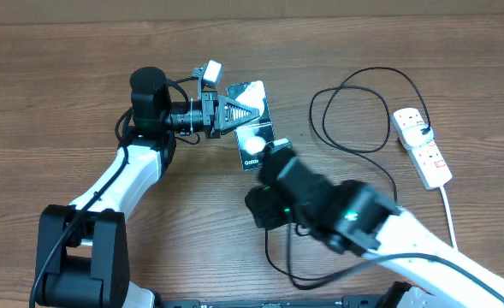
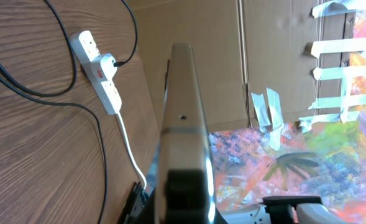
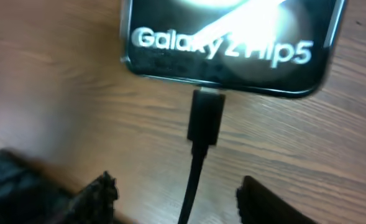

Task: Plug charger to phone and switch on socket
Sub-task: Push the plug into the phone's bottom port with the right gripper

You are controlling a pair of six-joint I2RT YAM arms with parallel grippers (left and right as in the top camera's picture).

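Observation:
The connector (image 3: 206, 117) is in the port and bare tabletop lies below and back from my left gripper, which will next lower the phone back to release it.
The black phone (image 1: 258, 101) is held up above the table's middle, its lower edge marked "Galaxy Z Flip5" in the right wrist view (image 3: 226, 37). My left gripper (image 1: 239, 114) is shut on the phone's left side; in the left wrist view the phone's silver edge (image 2: 183, 112) runs up from the jaws (image 2: 186, 199). The charger's black connector (image 3: 206, 117) sits in the phone's bottom port. My right gripper (image 3: 183, 202) is open, its fingers on either side of the cable without touching it; overhead it (image 1: 263, 152) is just below the phone. The charger cable (image 1: 380, 69) loops to the white socket strip (image 1: 423, 145).
A white plug (image 1: 424, 130) sits in the strip, which also shows in the left wrist view (image 2: 96, 62) with its white cord (image 2: 130, 146). Slack black cable lies under my right arm (image 1: 277, 257). Cardboard walls stand behind the table.

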